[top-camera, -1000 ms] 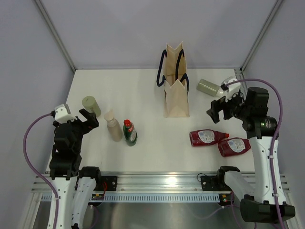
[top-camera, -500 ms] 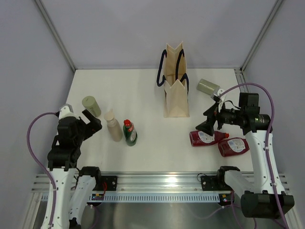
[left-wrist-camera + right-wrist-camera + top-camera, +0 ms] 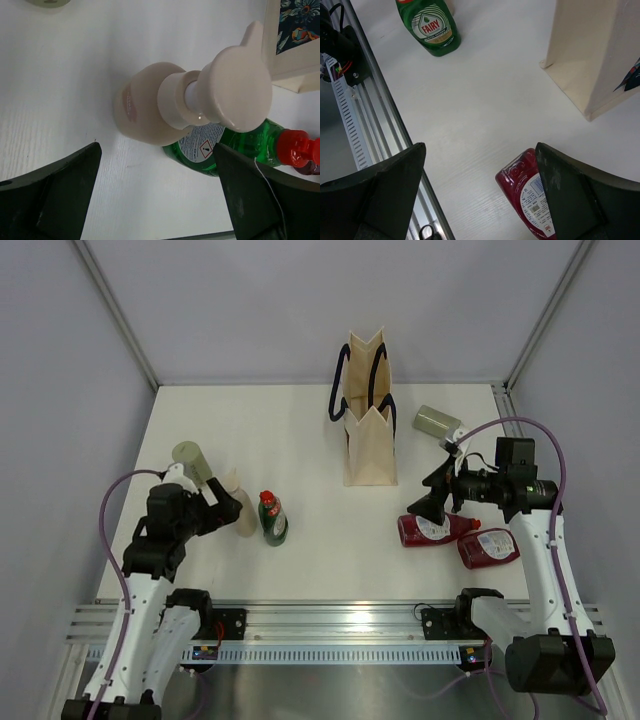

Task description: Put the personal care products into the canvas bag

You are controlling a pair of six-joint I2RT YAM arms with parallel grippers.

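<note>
I should lower my left gripper and shift it outward so it straddles the neck below that head (image 3: 236,491) (image 3: 180,100), as the beige bottle's pump head is beyond its open fingers.
The canvas bag (image 3: 368,440) stands upright at the back centre, navy handles up. A beige pump bottle (image 3: 238,508) and a green bottle with a red cap (image 3: 272,520) stand left of centre. An olive-grey bottle (image 3: 190,459) stands behind them. Two dark red bottles (image 3: 440,529) (image 3: 492,548) lie at the right, and a second olive-grey bottle (image 3: 436,421) lies at the back right. My left gripper (image 3: 222,506) is open just left of the beige bottle (image 3: 145,110). My right gripper (image 3: 436,498) is open above the nearer red bottle (image 3: 527,195).
The metal rail (image 3: 330,625) runs along the table's near edge and shows in the right wrist view (image 3: 365,120). Grey walls close in the back and sides. The green bottle (image 3: 432,27) and the bag's corner (image 3: 590,55) lie ahead of the right gripper.
My left gripper has swung right and down, up to the beige bottle. My right gripper has dropped and moved left, from near the back-right olive bottle to over the red bottle.
</note>
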